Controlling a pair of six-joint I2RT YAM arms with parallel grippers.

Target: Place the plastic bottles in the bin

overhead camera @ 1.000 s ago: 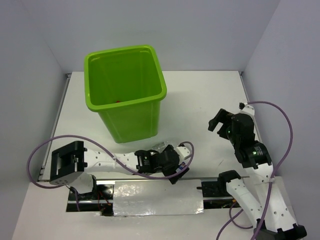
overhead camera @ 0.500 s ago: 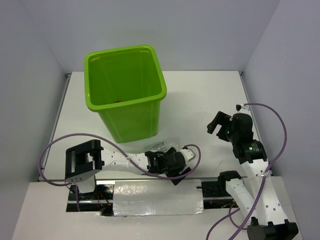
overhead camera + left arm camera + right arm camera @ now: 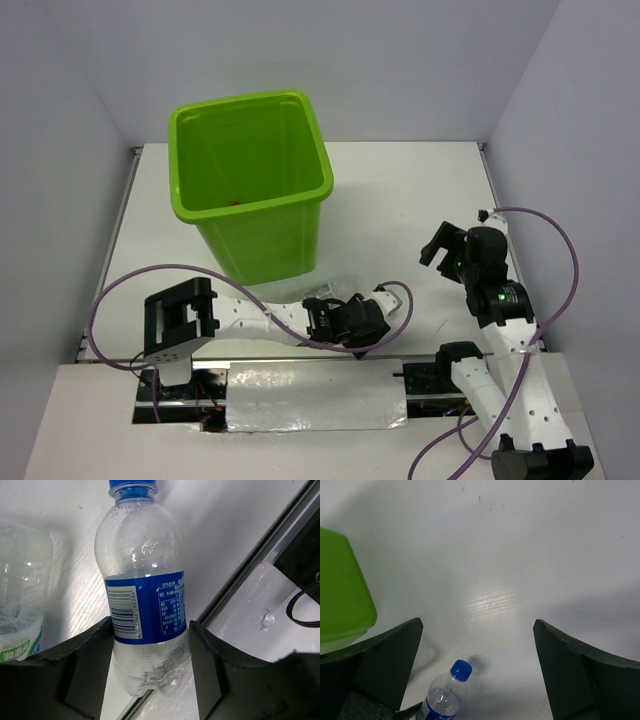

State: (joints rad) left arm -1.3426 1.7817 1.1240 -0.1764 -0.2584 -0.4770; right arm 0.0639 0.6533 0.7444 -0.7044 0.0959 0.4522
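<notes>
I need to raise my left gripper next and carry the blue-capped bottle outward over the bin's open top (image 3: 250, 158) to let it go, because the bin's rim is well above the tabletop.
A clear plastic bottle (image 3: 145, 605) with a blue label and blue cap lies on the white table, close to the near edge. My left gripper (image 3: 150, 630) is shut on its lower body, one finger pressed against each side. In the top view the left gripper (image 3: 352, 322) sits low in front of the bin (image 3: 265, 245), a tall lime-green wastebasket. A second clear bottle (image 3: 20, 595) with a green-and-white label lies just left of the held one and shows in the top view (image 3: 322, 291). My right gripper (image 3: 477, 625) hangs open above the table, with the blue-capped bottle (image 3: 445, 695) below it.
A foil-covered rail (image 3: 310, 395) runs along the near table edge, right beside the held bottle's base (image 3: 250, 570). A small red speck (image 3: 236, 202) shows inside the bin. Purple cables loop around both arms. Grey walls close in the table on three sides.
The left arm has reached further right along the near edge and its jaws have closed on the blue-label bottle. The right arm has barely shifted.
</notes>
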